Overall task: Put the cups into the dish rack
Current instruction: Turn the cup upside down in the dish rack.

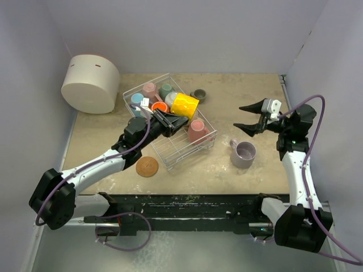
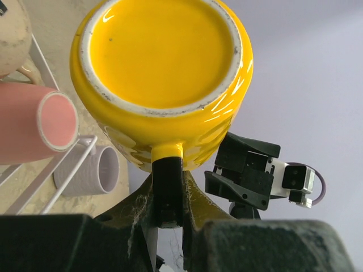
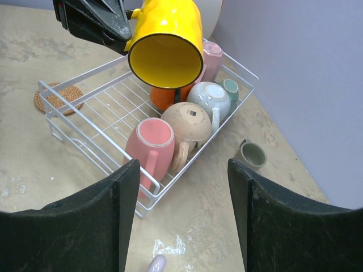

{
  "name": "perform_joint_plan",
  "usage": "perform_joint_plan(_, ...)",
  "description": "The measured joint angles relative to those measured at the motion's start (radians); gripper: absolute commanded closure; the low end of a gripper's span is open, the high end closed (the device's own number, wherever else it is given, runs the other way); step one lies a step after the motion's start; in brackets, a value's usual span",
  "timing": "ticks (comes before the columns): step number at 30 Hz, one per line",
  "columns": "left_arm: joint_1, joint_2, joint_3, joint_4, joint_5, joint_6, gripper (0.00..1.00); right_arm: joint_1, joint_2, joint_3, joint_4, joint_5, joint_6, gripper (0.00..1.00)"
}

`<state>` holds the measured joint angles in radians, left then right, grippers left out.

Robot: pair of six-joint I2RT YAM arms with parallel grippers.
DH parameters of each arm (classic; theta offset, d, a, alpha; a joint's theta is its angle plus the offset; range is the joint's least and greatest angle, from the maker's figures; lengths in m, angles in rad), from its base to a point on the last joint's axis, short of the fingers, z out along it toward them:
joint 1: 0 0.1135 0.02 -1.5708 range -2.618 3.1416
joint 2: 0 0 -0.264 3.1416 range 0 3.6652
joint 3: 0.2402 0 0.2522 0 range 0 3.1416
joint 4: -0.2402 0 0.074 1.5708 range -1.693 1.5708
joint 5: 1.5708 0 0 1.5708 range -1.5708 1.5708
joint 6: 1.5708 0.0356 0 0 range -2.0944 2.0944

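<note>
Bare wires lie below my left gripper, between the orange and pink mugs. My left gripper should next tilt downward, lower the yellow mug (image 1: 185, 105) there with its opening down and let go.
My left gripper (image 1: 170, 122) is shut on the handle of a yellow mug (image 1: 185, 105) and holds it tilted above the white wire dish rack (image 1: 176, 150). In the left wrist view the mug's base (image 2: 164, 68) faces the camera above the gripper (image 2: 167, 192). The rack (image 3: 102, 140) holds a pink mug (image 3: 148, 147), a beige mug (image 3: 190, 122), a pale blue-white one (image 3: 209, 97), a teal one (image 3: 229, 88) and an orange one (image 3: 164, 97). A lilac mug (image 1: 244, 154) stands on the table right of the rack. My right gripper (image 1: 247, 116) is open and empty above it.
A small olive-grey cup (image 1: 198, 95) sits on the table behind the rack. A large white cylinder (image 1: 91, 83) stands at the back left. A woven wicker coaster (image 1: 147, 166) lies in front of the rack. Walls close in on three sides.
</note>
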<state>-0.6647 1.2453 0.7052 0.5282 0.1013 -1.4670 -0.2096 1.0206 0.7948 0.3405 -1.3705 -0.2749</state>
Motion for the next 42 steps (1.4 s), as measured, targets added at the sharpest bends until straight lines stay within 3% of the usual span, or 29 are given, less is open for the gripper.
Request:
perform_joint_plan(23, 0.054, -0.162, -0.033, -0.320, -0.060, 0.220, 1.00, 0.000, 0.000, 0.000, -0.001, 0.018, -0.006, 0.34)
perform_joint_plan(42, 0.056, -0.185, -0.002, -0.670, -0.235, 0.460, 1.00, 0.000, 0.007, 0.000, -0.002, 0.018, -0.007, 0.34)
